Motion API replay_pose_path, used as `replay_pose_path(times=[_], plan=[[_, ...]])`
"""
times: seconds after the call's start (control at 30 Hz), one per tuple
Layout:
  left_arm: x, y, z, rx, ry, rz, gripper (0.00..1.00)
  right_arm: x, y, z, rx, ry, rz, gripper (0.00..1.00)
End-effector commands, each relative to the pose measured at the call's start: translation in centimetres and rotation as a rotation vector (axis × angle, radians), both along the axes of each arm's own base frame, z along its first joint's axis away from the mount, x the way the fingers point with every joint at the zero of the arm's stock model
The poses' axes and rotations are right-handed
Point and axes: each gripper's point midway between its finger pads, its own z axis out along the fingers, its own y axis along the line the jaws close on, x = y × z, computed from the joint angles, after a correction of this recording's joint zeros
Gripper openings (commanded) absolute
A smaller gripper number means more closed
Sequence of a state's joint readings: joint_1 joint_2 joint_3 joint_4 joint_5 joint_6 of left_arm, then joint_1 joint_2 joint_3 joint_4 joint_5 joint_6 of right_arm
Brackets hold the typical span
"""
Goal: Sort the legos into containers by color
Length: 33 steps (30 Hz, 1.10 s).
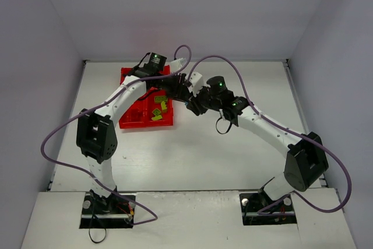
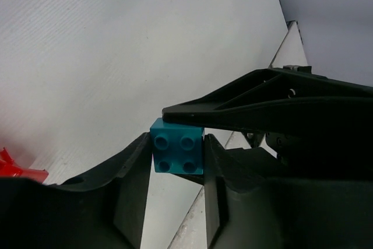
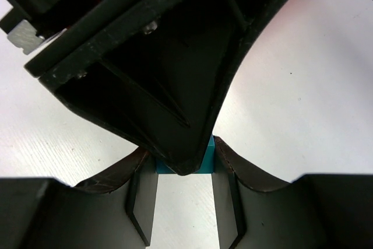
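Observation:
I will move my left gripper outward next, to its left in the top view, over the tray's far-corner section. I will let go of the brick there, apart from the green legos.
A cyan-blue lego brick (image 2: 178,154) sits studs-out between the fingers of my left gripper (image 2: 176,144), which is shut on it. The same brick shows as a small cyan patch (image 3: 208,158) between the fingers of my right gripper (image 3: 183,164), which is also closed against it. One dark right finger (image 2: 262,109) lies across the brick's top. The two grippers meet tip to tip above the table, left gripper (image 1: 178,90) and right gripper (image 1: 195,104), just right of the red tray (image 1: 125,123). Yellow and green legos (image 1: 158,109) lie in the tray's near right compartment.
The tray stands at the back left of the white table, partly hidden under the left arm. Grey walls close in the table at the back and both sides. Purple cables arc over both arms.

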<state>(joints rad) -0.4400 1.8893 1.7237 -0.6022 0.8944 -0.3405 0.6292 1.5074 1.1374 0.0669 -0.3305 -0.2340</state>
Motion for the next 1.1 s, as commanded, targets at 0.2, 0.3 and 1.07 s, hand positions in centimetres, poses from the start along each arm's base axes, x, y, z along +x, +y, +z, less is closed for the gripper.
replay_pose_path(times=[0.2,0.3,1.07], plan=[[1.3,-0.1,2.5,-0.02,-0.11,0.013,0.09,1.0,1.2,4.5,0.087,-0.111,0.015,0.27],[2.2,1.3,2.5,-0.004,-0.115,0.048,0.09,1.4,0.8,4.0,0.077,-0.1,-0.025,0.62],[23.1,27.1,-1.4,0.646,-0.413,0.87,0.12,4.5,-3.6,1.2,0.079,0.001,-0.281,0.93]])
